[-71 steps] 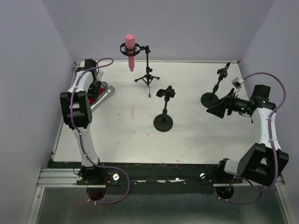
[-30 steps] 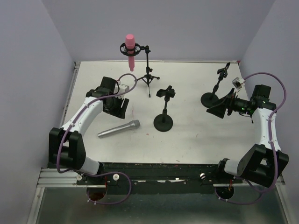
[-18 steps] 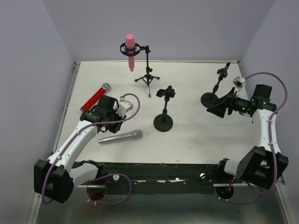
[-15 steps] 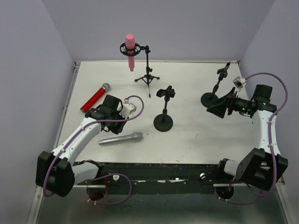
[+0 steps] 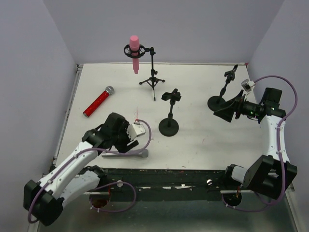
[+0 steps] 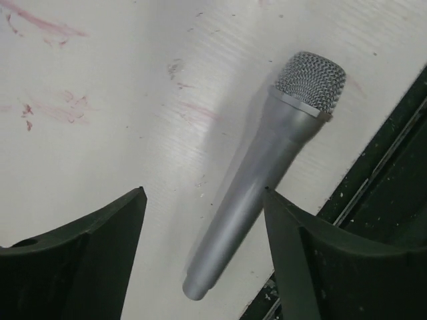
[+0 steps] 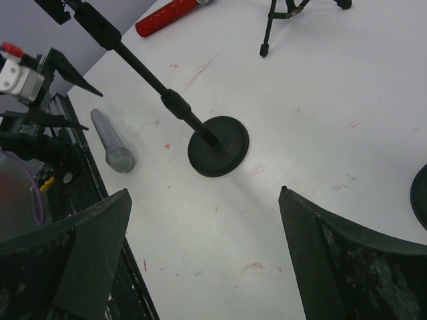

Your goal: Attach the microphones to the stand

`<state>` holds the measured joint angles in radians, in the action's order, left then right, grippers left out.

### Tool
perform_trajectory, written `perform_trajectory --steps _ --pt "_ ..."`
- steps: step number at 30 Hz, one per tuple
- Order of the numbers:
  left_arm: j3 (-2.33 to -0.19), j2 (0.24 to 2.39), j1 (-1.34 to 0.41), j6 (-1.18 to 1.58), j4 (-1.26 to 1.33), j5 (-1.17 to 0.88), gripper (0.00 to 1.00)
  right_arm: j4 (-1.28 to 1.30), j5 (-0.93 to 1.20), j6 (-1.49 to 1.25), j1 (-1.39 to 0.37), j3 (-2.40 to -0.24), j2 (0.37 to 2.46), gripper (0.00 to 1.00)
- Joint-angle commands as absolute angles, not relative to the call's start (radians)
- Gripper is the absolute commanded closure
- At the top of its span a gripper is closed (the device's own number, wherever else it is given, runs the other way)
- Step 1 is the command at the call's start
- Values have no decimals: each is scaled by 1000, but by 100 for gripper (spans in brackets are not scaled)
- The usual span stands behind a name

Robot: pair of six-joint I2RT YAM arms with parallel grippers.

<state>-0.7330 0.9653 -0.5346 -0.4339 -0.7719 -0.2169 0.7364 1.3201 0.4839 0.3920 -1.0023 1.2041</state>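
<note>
My left gripper turns and lowers back toward the table's near edge onto the silver-grey microphone's slanting handle next, beside the microphone's mesh head.
The silver-grey microphone lies flat by the table's near edge. My left gripper hovers open over its handle, which sits between the fingers, nearer the right one. The red microphone lies at the left. The pink microphone hangs in the tripod stand's ring mount at the back. Two round-base stands have empty clips: the middle one and the right one. My right gripper is open beside the right stand, holding nothing.
The white table ends at a black rail along the near edge, just past the silver-grey microphone. Purple walls close in the left, back and right sides. In the right wrist view the left gripper shows at the far left.
My left arm has swung from the left rear to the near edge. The silver-grey microphone has shifted toward the front edge. The red one stays behind at the left. The right arm barely moved.
</note>
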Motion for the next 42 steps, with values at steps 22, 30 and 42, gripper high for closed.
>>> perform_trajectory --steps 22,30,42 --pt "-626 1229 -815 -779 -629 -195 23 712 1350 469 394 -986 1172 0" --pt "-702 1344 -847 -758 -629 -233 67 712 1344 469 394 -986 1172 0" --pt "-707 1008 -868 -543 -497 -282 100 690 1321 471 394 -968 1167 0"
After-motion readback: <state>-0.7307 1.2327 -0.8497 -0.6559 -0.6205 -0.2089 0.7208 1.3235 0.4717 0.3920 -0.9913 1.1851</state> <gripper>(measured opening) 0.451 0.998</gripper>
